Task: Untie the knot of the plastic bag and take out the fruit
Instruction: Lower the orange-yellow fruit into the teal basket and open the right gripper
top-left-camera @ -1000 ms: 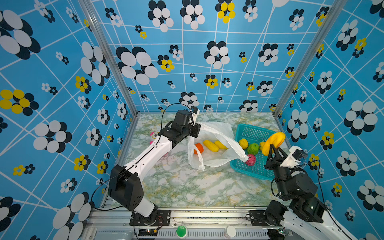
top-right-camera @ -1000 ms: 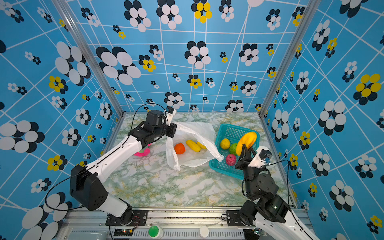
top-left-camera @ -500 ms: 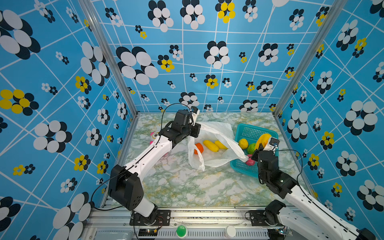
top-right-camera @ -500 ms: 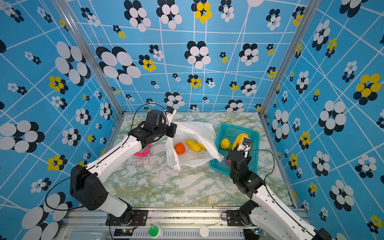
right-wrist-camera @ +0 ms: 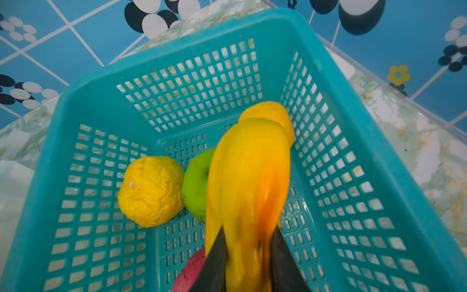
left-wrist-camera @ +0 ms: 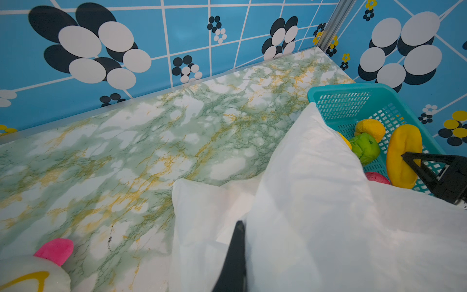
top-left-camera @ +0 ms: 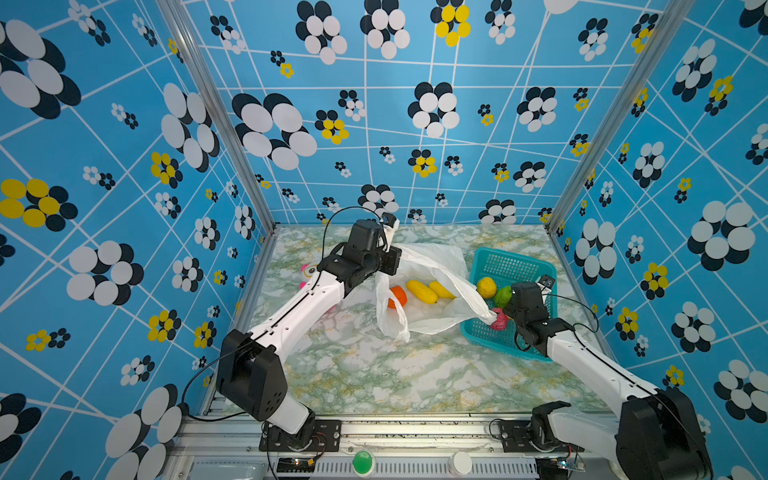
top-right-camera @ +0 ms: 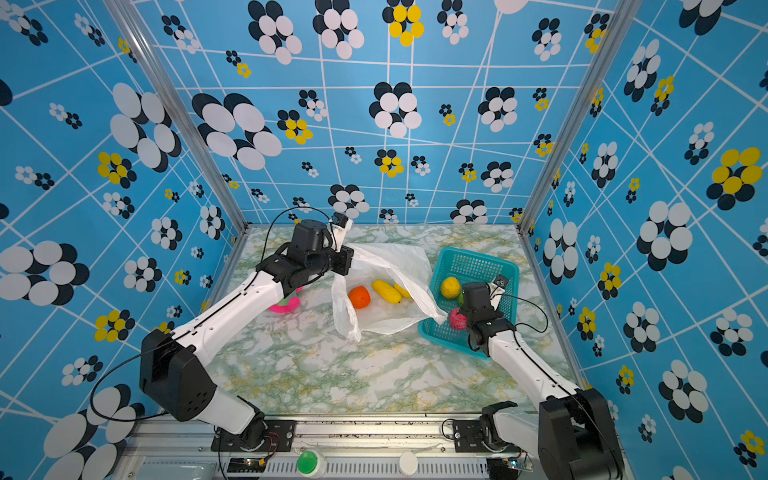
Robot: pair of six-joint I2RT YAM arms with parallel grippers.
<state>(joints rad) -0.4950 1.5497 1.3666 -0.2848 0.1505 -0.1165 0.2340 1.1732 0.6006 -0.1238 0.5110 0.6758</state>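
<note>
I need to move my right gripper gently back and down to the bare bottom of the basket beside the pink-red fruit and let go of the long yellow-orange fruit (right-wrist-camera: pixel 250 177) there, because that part of the basket's bottom is empty.
The white plastic bag (top-left-camera: pixel 432 266) lies open on the marble table, and no knot is in view. My left gripper (top-left-camera: pixel 392 259) is shut on the bag's rim and holds it up; in the left wrist view the film hides one finger. Inside the bag lie an orange fruit (top-left-camera: pixel 397 296) and two oblong yellow ones (top-left-camera: pixel 422 291). My right gripper (right-wrist-camera: pixel 249 232) is shut on a long yellow-orange fruit (right-wrist-camera: pixel 250 177) low inside the teal basket (right-wrist-camera: pixel 101 101). In both top views the wrist hides that fruit.
In the basket (top-left-camera: pixel 515 255) lie a wrinkled yellow fruit (right-wrist-camera: pixel 151 189), a green one (right-wrist-camera: pixel 197 182) and a pink-red one (top-left-camera: pixel 498 320). A bag flap drapes over the basket's left rim. A pink and white plush toy (top-left-camera: pixel 309 272) sits under my left arm.
My right arm has swung down and left, taking the yellow-orange fruit from high above the basket to low inside it. The left arm and the bag have stayed still.
</note>
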